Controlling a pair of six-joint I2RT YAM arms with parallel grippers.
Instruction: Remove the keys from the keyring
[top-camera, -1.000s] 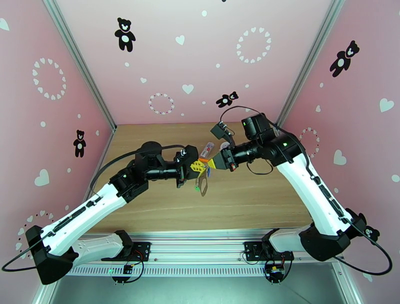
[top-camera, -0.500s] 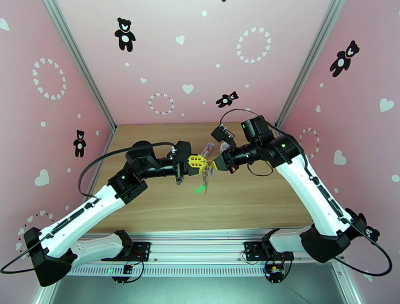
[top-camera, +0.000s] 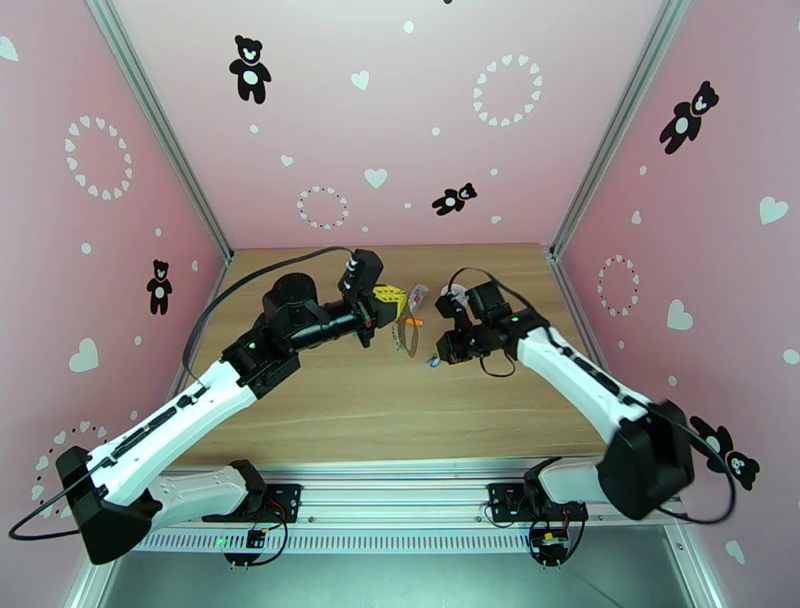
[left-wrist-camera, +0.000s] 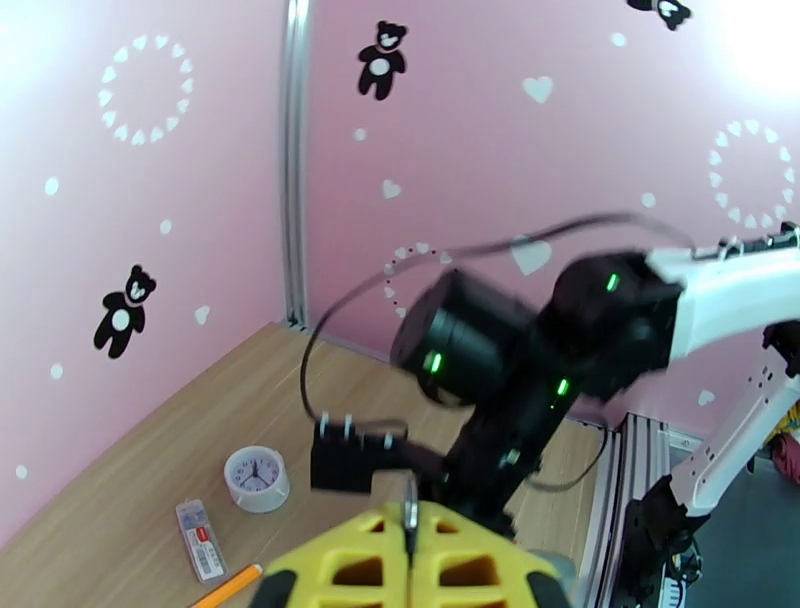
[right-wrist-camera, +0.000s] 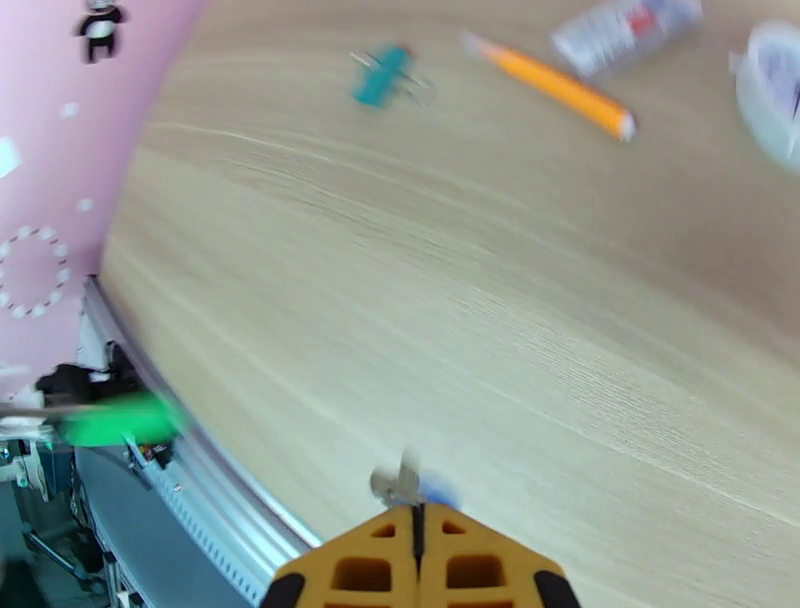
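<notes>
The right gripper lowers the key onto the bare wood below it next and opens to release it, since the blue key (top-camera: 433, 363) is already off the keyring.
My left gripper (top-camera: 396, 301) is shut on the keyring (top-camera: 405, 337), a grey-brown loop that hangs below its yellow fingers above the middle of the table. In the left wrist view a metal ring (left-wrist-camera: 410, 503) sticks out from between the closed fingers (left-wrist-camera: 350, 565). My right gripper (top-camera: 438, 357) has come away from the ring and hangs low over the table, shut on the blue key (top-camera: 433, 363). The right wrist view shows this key's blue head and metal part (right-wrist-camera: 415, 488) at the closed fingertips. A blurred bright green shape (right-wrist-camera: 122, 420) at the left looks like the green key.
At the back of the wooden table (top-camera: 480, 400) lie a white clock (left-wrist-camera: 257, 478), a small lead box (left-wrist-camera: 199, 526) and an orange pencil (right-wrist-camera: 550, 85). A teal binder clip (right-wrist-camera: 388, 76) rests near the pencil. Pink walls close in three sides.
The two grippers were tip to tip at the keyring. The right one has pulled away downward and towards the table with the blue key. The left one has lifted back with the keyring.
</notes>
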